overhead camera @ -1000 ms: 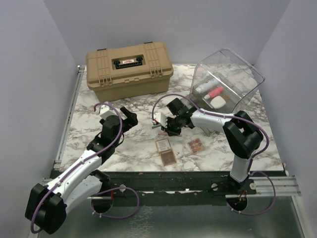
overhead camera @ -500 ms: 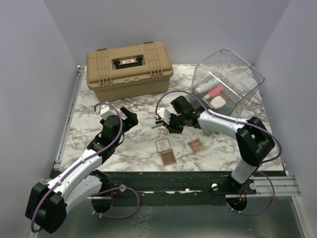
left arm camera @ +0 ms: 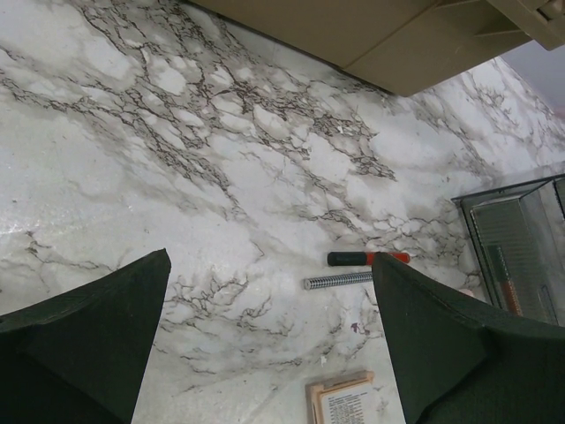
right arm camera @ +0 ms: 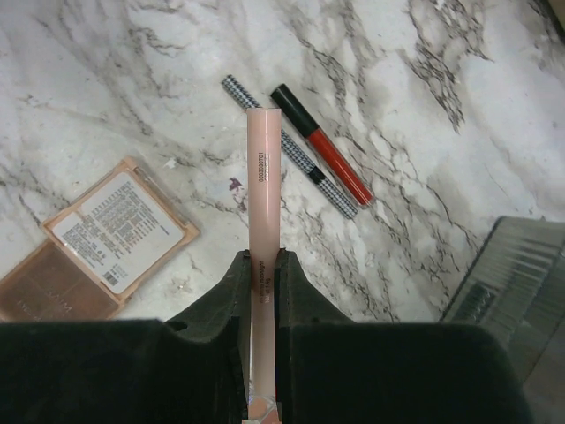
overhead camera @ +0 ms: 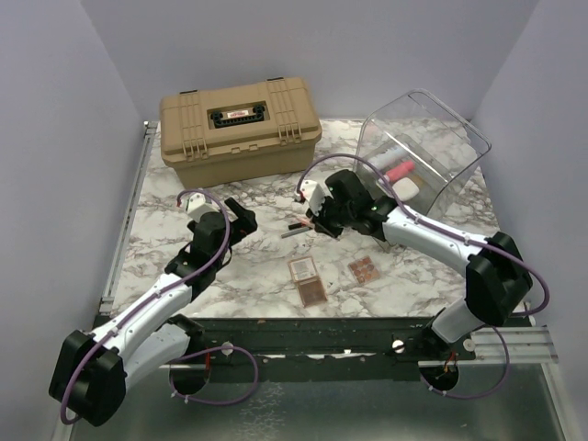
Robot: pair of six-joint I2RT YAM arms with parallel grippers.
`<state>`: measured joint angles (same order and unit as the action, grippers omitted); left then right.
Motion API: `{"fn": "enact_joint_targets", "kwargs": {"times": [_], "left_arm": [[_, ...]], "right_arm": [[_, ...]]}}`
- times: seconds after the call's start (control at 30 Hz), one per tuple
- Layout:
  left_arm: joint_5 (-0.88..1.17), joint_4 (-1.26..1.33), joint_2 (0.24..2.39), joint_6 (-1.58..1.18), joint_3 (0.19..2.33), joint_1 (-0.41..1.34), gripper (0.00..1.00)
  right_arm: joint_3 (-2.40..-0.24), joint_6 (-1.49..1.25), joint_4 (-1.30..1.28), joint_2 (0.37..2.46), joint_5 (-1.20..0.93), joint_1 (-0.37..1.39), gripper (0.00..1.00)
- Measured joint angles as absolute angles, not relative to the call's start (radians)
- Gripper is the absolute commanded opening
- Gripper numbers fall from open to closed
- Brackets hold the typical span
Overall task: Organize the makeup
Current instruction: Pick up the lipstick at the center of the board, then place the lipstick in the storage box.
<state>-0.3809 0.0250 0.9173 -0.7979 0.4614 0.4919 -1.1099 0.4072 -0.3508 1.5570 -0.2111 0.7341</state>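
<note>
I will move my right gripper to the right in the top view, over the clear plastic bin, and release the makeup stick. Tubes are already in that bin.
My right gripper is shut on a thin pale pink makeup stick, which points forward out of the jaws above the marble. Below it lie a red and black pencil and a checkered pencil, side by side. One open eyeshadow palette rests to their left in the right wrist view. In the top view this gripper hovers over the pencils. My left gripper stands open with nothing in it, over bare marble left of the pencils.
A large tan hard case stands at the back left. A clear plastic bin at the back right holds a white tube, a pink tube and a white oval piece. A second palette lies just right of the open one.
The right arm has lifted and its gripper has risen almost straight up, staying shut on the pink stick. The left arm has barely moved.
</note>
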Motion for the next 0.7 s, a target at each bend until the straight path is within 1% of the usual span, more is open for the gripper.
{"fn": "enact_joint_targets", "kwargs": {"times": [0.33, 0.7], "left_arm": [[-0.366, 0.047, 0.942, -0.808, 0.461, 0.492, 0.98], [-0.343, 0.069, 0.969, -0.816, 0.461, 0.492, 0.99]], "right_arm": [[-1.130, 0.275, -0.336, 1.486, 0.059, 0.734, 0.04], [-1.213, 0.212, -0.350, 1.519, 0.382, 0.734, 0.07]]}}
